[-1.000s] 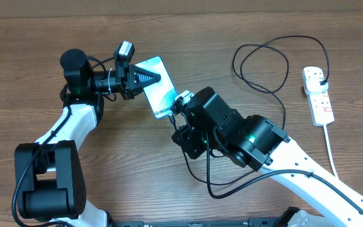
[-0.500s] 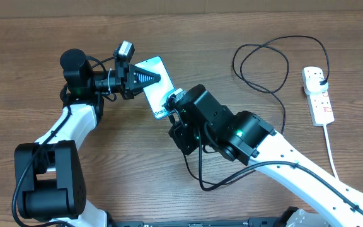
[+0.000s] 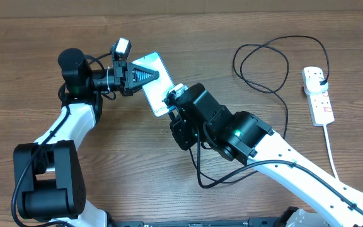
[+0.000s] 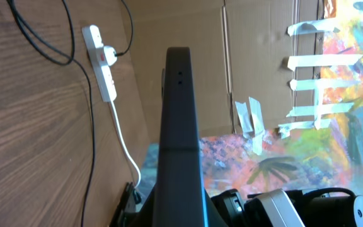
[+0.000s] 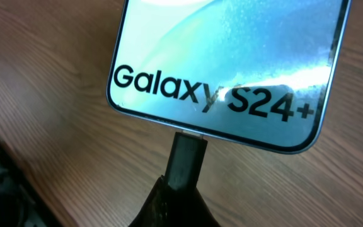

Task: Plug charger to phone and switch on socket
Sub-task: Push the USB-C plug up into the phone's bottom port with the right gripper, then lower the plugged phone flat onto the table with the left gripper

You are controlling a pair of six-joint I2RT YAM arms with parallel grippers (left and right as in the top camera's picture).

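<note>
Next I will lower my left gripper, shifting to the right in the overhead view, and release the phone (image 3: 158, 87) flat on the tabletop below.
The phone (image 3: 158, 87), with a lit cyan screen, is held off the table by my left gripper (image 3: 145, 75), which is shut on its far end. In the left wrist view it shows edge-on as a dark bar (image 4: 180, 120). My right gripper (image 3: 174, 101) is shut on the charger's black connector tip (image 5: 186, 157), which touches the port on the phone's "Galaxy S24+" end (image 5: 222, 69). The charger's thin black cable (image 3: 262, 62) loops to a white plug in the white socket (image 3: 318, 96), also seen in the left wrist view (image 4: 103, 64).
The socket's thick white cord (image 3: 331, 154) runs down the right side of the wooden table (image 3: 103, 177). The charger cable (image 3: 201, 176) also trails in a loop under the right arm. A cardboard wall and a colourful painted surface lie beyond the table (image 4: 263, 75).
My right gripper has moved up and left with the connector until it meets the phone's end. The left gripper and phone have shifted slightly back and left.
</note>
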